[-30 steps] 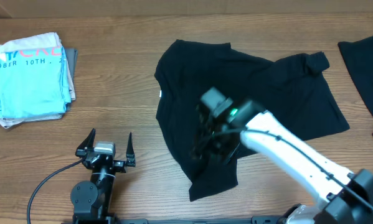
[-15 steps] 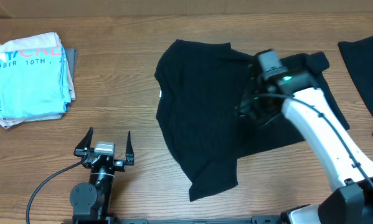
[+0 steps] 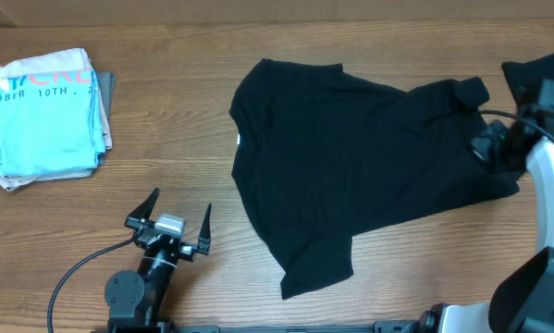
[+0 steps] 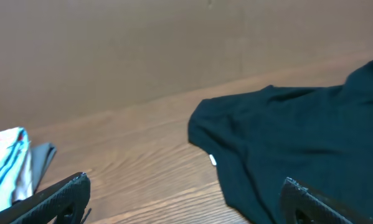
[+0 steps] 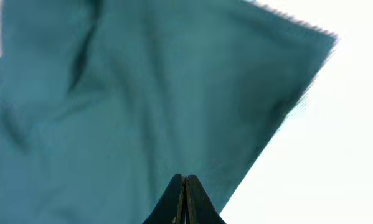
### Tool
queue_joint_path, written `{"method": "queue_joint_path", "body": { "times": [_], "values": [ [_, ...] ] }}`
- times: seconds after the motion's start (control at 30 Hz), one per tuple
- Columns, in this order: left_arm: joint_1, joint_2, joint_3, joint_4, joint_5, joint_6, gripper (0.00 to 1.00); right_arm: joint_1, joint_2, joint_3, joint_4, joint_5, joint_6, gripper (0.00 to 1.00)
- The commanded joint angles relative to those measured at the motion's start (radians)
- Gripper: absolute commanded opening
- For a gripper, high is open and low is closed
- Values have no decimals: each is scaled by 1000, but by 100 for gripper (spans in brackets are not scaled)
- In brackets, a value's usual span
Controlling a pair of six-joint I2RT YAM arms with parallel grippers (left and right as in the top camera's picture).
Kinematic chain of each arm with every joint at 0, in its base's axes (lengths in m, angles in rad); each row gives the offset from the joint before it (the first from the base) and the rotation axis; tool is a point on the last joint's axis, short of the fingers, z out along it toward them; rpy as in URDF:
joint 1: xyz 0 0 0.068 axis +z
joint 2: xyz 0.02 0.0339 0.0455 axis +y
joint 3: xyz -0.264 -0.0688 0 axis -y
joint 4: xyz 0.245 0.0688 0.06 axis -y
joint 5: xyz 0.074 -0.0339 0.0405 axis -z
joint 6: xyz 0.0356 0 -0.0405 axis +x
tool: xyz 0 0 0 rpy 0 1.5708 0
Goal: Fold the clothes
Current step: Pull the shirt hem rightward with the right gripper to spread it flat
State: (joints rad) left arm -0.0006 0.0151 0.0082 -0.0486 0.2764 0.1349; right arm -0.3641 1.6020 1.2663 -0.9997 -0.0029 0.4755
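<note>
My right gripper moves down to the dark shirt's hem corner next, below it and to its right in the overhead view. Then it straightens the rumpled cloth and releases.
The clothes in hand are a large plain black T-shirt (image 3: 350, 176), spread loosely and rumpled across the middle of the wooden table; it also fills the right wrist view (image 5: 142, 93) and shows at the right of the left wrist view (image 4: 311, 124). My right gripper (image 3: 485, 148) hangs over the shirt's hem, at the right. Its jaws (image 5: 184, 178) are pressed together, with no fabric seen between them. My left gripper (image 3: 173, 211) stands wide open near the front edge, left of the shirt's near sleeve, with bare wood between its fingers (image 4: 185, 180).
A folded stack topped by a light-blue printed T-shirt (image 3: 45, 120) lies at the far left, with its edge showing in the left wrist view (image 4: 5, 165). Another black garment (image 3: 545, 88) lies at the back right edge. A cable runs from the left arm's base.
My right arm swept from the shirt's middle to its hem at the right while its jaws closed. The left gripper shifted a little right and turned. The shirt lies as before.
</note>
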Motion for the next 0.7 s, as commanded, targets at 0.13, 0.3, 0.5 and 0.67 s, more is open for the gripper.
{"method": "queue_joint_path", "body": {
  "times": [0.13, 0.3, 0.5, 0.67],
  "values": [
    [-7, -9, -3, 1, 43, 7, 100, -134, 111, -77, 148, 7, 13, 4],
    [-7, -9, -3, 1, 43, 7, 100, -155, 228, -77, 207, -60, -58, 4],
    [-7, -9, -3, 1, 58, 7, 100, -156, 344, -77, 247, 34, -51, 4],
    [-7, -9, -3, 1, 58, 7, 100, -176, 373, -77, 204, 214, 86, 4]
  ]
}}
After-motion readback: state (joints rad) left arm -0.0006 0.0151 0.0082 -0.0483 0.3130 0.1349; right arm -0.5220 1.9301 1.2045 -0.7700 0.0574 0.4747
